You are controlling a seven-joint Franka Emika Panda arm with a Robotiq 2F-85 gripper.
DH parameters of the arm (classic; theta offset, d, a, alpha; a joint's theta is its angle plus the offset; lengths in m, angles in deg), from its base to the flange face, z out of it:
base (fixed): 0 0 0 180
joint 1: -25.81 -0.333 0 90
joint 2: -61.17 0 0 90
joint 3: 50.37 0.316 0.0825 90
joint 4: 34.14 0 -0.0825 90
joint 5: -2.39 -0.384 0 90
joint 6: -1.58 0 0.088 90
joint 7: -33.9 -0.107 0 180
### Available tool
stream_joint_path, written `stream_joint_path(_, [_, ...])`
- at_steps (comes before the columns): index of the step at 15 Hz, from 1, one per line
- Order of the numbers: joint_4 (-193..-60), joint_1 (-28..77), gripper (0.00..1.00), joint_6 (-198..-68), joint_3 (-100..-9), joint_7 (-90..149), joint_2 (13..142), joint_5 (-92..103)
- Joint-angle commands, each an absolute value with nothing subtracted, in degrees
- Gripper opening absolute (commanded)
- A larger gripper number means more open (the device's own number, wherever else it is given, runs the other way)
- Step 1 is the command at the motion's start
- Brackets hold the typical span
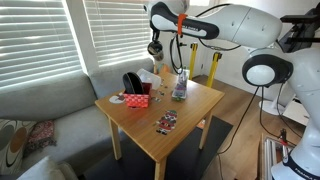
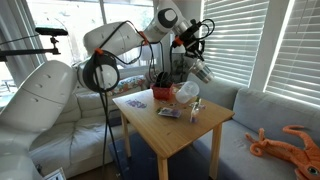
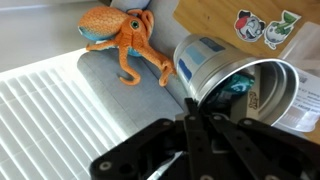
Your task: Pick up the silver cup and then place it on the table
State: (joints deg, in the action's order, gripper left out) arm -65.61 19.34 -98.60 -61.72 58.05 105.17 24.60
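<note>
The bare table corner [image 2: 212,110] by the whitish plastic cup is below the gripper, so the gripper should next go down there, turning the tilted silver cup upright, to let go of the silver cup's rim.
My gripper [image 3: 200,118] is shut on the rim of the silver cup [image 3: 235,75], which lies tilted with its open mouth toward the camera. In both exterior views the gripper [image 1: 155,46] [image 2: 196,60] holds the cup [image 1: 157,52] [image 2: 204,72] in the air, above the far edge of the light-wood table [image 1: 195,110] [image 2: 160,135] and toward the window. A corner of the table [image 3: 205,15] shows in the wrist view, beyond the cup.
On the table stand a whitish plastic cup [image 2: 186,92], a clear jar with bluish contents [image 1: 180,87] [image 2: 195,108], a red box [image 1: 136,99] and a sticker card [image 1: 166,122]. An orange octopus toy [image 3: 125,35] [image 2: 285,145] lies on the grey couch. Window blinds are behind.
</note>
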Motion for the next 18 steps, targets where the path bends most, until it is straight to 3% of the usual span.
stream_joint_path(1, [-66.7, 23.3, 0.01, -98.3, -58.6, 55.4, 103.9, 17.9])
stream_joint_path(6, [-66.8, 30.4, 0.01, -101.0, -57.3, 47.8, 104.3, 10.6])
stream_joint_path(7, [-65.7, 28.5, 0.05, -99.3, -58.5, 50.6, 105.2, 13.3])
stream_joint_path(18, [-67.8, 39.6, 0.01, -94.5, -54.0, 45.9, 107.0, 1.0])
